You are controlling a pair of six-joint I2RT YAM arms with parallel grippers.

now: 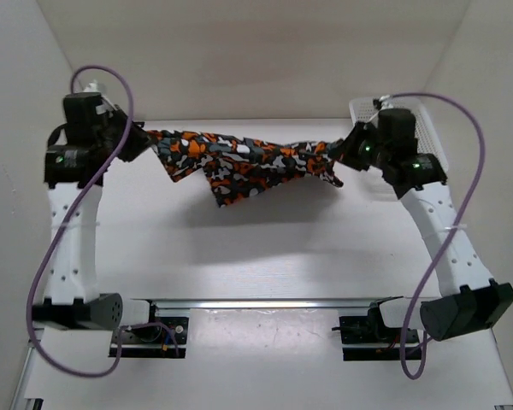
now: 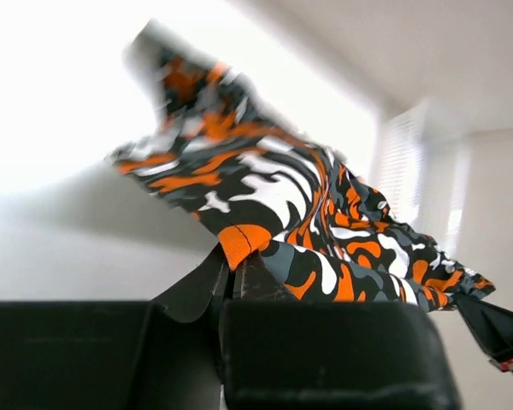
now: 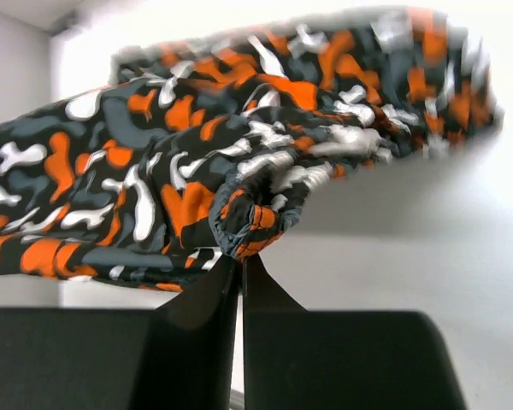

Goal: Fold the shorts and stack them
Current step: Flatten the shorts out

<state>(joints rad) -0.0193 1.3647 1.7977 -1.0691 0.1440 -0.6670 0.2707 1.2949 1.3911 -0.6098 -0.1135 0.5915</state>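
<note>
My left gripper holds the orange corner, and the shorts point(image 1: 239, 162) hang sagging in the air, so I need to move it back and down over the bare near tabletop and let the corner go there.
The shorts point(image 1: 239, 162), orange, white, grey and black blotched fabric, hang stretched in the air between my two grippers above the far half of the table, sagging in the middle. My left gripper point(image 1: 145, 137) is shut on their left end; in the left wrist view its jaws point(image 2: 235, 265) pinch an orange corner of the shorts point(image 2: 274, 196). My right gripper point(image 1: 338, 152) is shut on the right end; in the right wrist view the jaws point(image 3: 241, 254) pinch a bunched hem of the shorts point(image 3: 179, 171).
A white mesh basket point(image 1: 426, 128) stands at the far right, partly behind the right arm. White walls enclose the table point(image 1: 265, 248) at left, back and right. A metal rail point(image 1: 265, 304) runs along the near edge between the arm bases.
</note>
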